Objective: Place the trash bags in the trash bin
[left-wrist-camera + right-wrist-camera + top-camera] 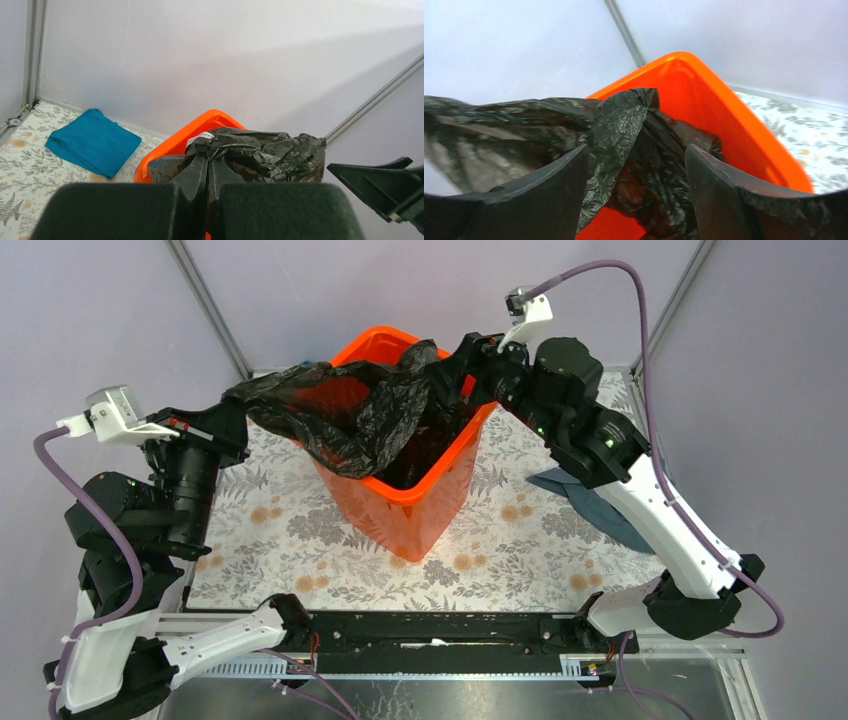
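My right gripper will stay over the bin next and bring its open fingers onto the bag's raised fold (pixel 420 368) (pixel 627 120), because that film is still just beyond their tips.
The orange trash bin (pixel 400 520) stands mid-table. The creased black trash bag (pixel 370 415) is stretched across its top, partly hanging inside and partly draped over the left rim. My left gripper (pixel 238 412) is shut on the bag's left end, left of the bin and above the table. In the left wrist view the fingers (pixel 197 172) pinch the film (pixel 260 155) in front of the bin (pixel 200 131). My right gripper (pixel 470 365) is open over the bin's right rim. In the right wrist view its jaws (pixel 636 167) stand apart, with a fold of bag (pixel 616 125) just beyond their tips above the bin's inside (pixel 724 115).
A grey-blue cloth (pixel 590 508) lies on the floral mat (pixel 520 530) under my right arm. A folded teal cloth (pixel 92 142) lies on the mat at the back left of the bin. Walls and metal frame posts stand close behind the bin.
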Controlling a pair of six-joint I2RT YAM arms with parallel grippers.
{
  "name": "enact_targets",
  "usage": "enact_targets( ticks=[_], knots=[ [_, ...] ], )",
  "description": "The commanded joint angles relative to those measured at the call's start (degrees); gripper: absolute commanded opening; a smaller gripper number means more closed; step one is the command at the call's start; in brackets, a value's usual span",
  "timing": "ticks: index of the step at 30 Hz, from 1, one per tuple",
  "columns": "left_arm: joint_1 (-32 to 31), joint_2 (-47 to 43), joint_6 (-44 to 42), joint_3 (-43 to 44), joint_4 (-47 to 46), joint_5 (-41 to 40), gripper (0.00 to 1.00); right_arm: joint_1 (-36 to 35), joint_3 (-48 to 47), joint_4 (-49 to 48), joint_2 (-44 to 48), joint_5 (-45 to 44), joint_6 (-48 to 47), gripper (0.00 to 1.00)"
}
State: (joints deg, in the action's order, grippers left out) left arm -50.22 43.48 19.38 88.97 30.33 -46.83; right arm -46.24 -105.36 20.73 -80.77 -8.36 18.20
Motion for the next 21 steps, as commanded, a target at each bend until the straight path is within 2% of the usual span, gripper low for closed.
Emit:
enact_targets(
  ticks=[1, 8, 13, 17, 21],
  knots=[
    [0.3, 0.1, -0.1, -0.2, -2.1, -1.6, 0.00, -0.1, 3.6, -3.5, 1.2, 9.0, 9.1, 0.76],
    [0.2, 0.6, -0.7, 0.1, -1.8, -1.0, 0.00, 0.3, 12.0, -12.5, 2.9, 17.8, 22.6, 0.82],
    [0.2, 1.0, -0.7, -0.1, -2.0, -1.2, 0.00, 1.9, 13.1, -17.1, 0.5, 18.5, 24.5, 0.70],
    [0.3, 1.9, -1.1, 0.0, -1.2, -2.3, 0.00, 5.0, 13.0, -23.9, -1.1, 24.8, 28.1, 0.47],
    [0.2, 5.7, -0.7, 3.1, 5.1, -7.8, 0.00, 6.2, 13.0, -21.6, 2.1, 26.6, 27.6, 0.25]
  ],
)
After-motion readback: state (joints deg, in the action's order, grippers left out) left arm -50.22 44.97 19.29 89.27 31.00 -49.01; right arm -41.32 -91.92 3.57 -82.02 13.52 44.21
